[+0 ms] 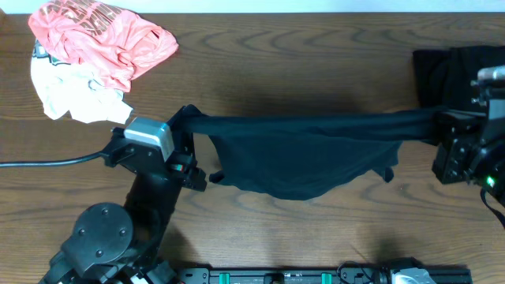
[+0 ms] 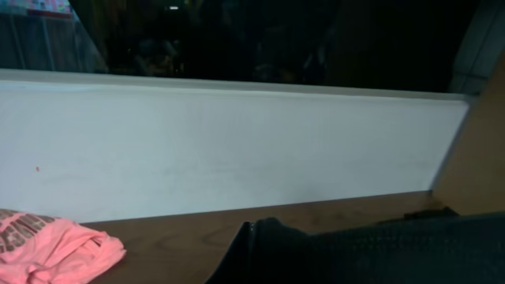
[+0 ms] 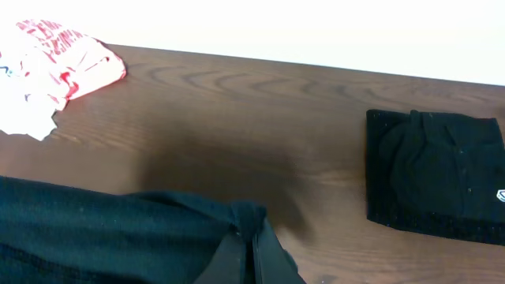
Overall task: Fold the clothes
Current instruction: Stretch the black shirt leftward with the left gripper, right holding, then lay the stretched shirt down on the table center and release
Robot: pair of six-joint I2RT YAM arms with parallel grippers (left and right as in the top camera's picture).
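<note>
Next, my left gripper moves down and outward to the bare tabletop (image 1: 243, 65) (image 2: 189, 241) beside the coral-pink shirt and releases the still-hanging garment's corner there.
A plain black garment (image 1: 308, 154) hangs stretched in the air between my two grippers, sagging in the middle above the wooden table. My left gripper (image 1: 188, 118) is shut on its left end; the cloth also shows in the left wrist view (image 2: 379, 248) draped over the fingers (image 2: 251, 237). My right gripper (image 1: 442, 122) is shut on its right end; the right wrist view shows the fingers (image 3: 251, 241) pinching bunched black fabric (image 3: 102, 233).
A folded black garment (image 1: 446, 75) lies at the far right, also in the right wrist view (image 3: 434, 185). A coral-pink printed shirt (image 1: 99, 35) lies over a white garment (image 1: 67, 95) at the far left. A cable (image 1: 47, 162) runs left.
</note>
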